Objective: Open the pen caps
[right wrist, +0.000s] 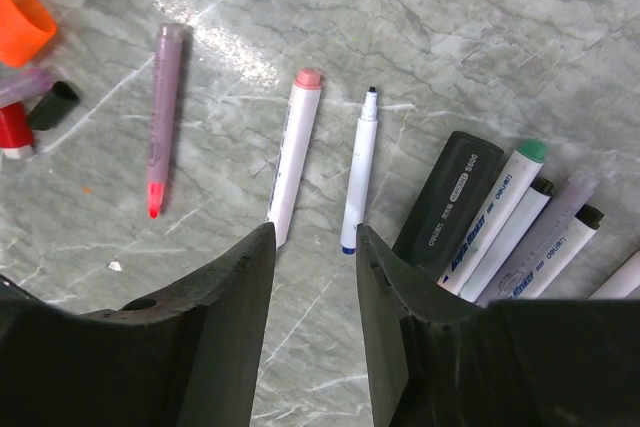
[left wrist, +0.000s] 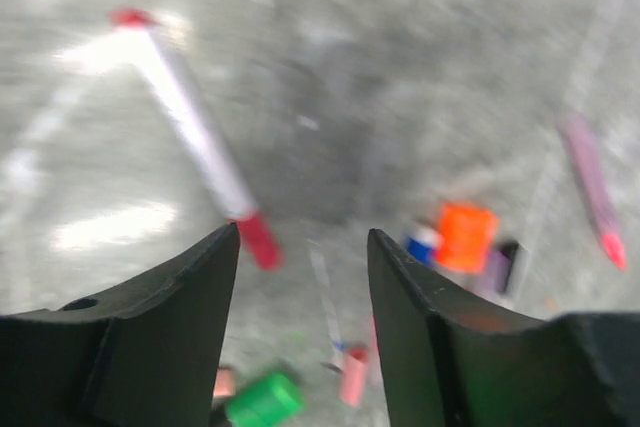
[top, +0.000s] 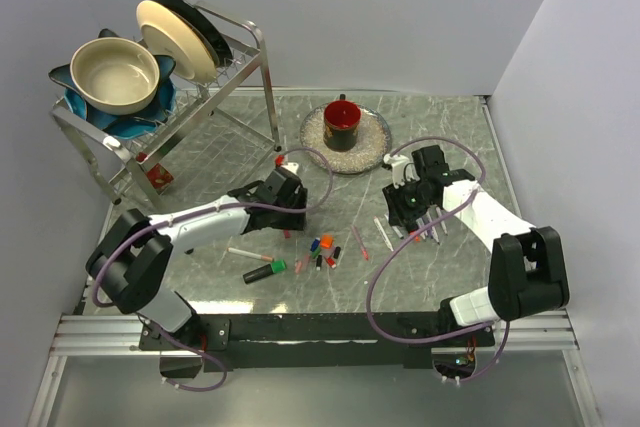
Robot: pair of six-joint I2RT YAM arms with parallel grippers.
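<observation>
The white pen lies off-centre, so my left gripper comes down next, toward the left in the wrist view, to the white pen's body (left wrist: 226,183) by its near red end.
Loose pen caps (top: 322,250) lie in a small cluster at the table's front middle; an orange cap (left wrist: 465,237), a green cap (left wrist: 262,402) and a red cap (left wrist: 258,240) on a white pen (left wrist: 190,122) show blurred in the left wrist view. My left gripper (top: 288,215) hovers just left of and behind the cluster, open and empty (left wrist: 303,237). My right gripper (top: 405,209) is open and empty (right wrist: 312,230) above a white pen with a pink cap (right wrist: 295,152) and an uncapped white pen (right wrist: 358,167). The orange cap (right wrist: 22,22) sits far left there.
A black marker with a green cap (top: 265,272) lies front left. Several pens and a black marker (right wrist: 450,197) lie bunched to the right. A pink pen (right wrist: 162,117) lies between the groups. A plate with a red cup (top: 343,125) stands behind; a dish rack (top: 160,77) at back left.
</observation>
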